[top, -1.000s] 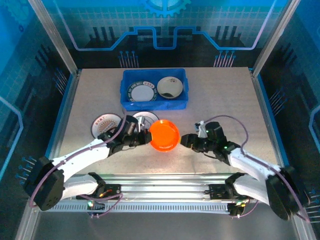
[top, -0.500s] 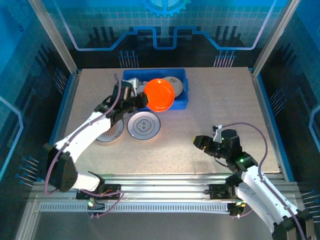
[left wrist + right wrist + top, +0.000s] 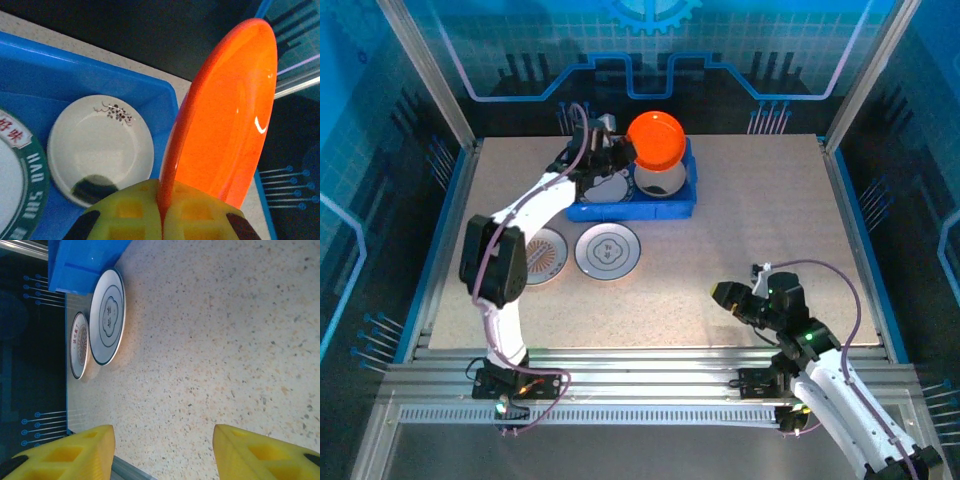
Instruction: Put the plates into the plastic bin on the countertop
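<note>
My left gripper next moves down into the bin to release the orange plate onto the cream plate (image 3: 661, 182) (image 3: 101, 147), which lies below with its top bare.
My left gripper (image 3: 623, 152) is shut on the rim of the bright orange plate (image 3: 655, 141), which it holds tilted on edge above the right half of the blue plastic bin (image 3: 620, 212). In the left wrist view the yellow fingers (image 3: 131, 212) pinch the orange plate (image 3: 230, 115) over a cream plate (image 3: 97, 145) lying in the bin (image 3: 75, 65), beside a green-rimmed plate (image 3: 15, 175). Two more plates (image 3: 607, 250) (image 3: 540, 255) lie on the countertop (image 3: 750, 210) in front of the bin. My right gripper (image 3: 725, 293) hangs open and empty over bare countertop at the near right.
Aluminium rails (image 3: 650, 362) run along the near edge, and blue edging (image 3: 855, 230) lines the sides. In the right wrist view the two loose plates (image 3: 107, 322) (image 3: 78, 345) and a corner of the bin (image 3: 85, 260) lie far ahead of the gripper (image 3: 162, 440).
My left arm has carried the orange plate from the middle of the countertop to above the bin's right half. The right arm has drawn back toward the near right edge.
</note>
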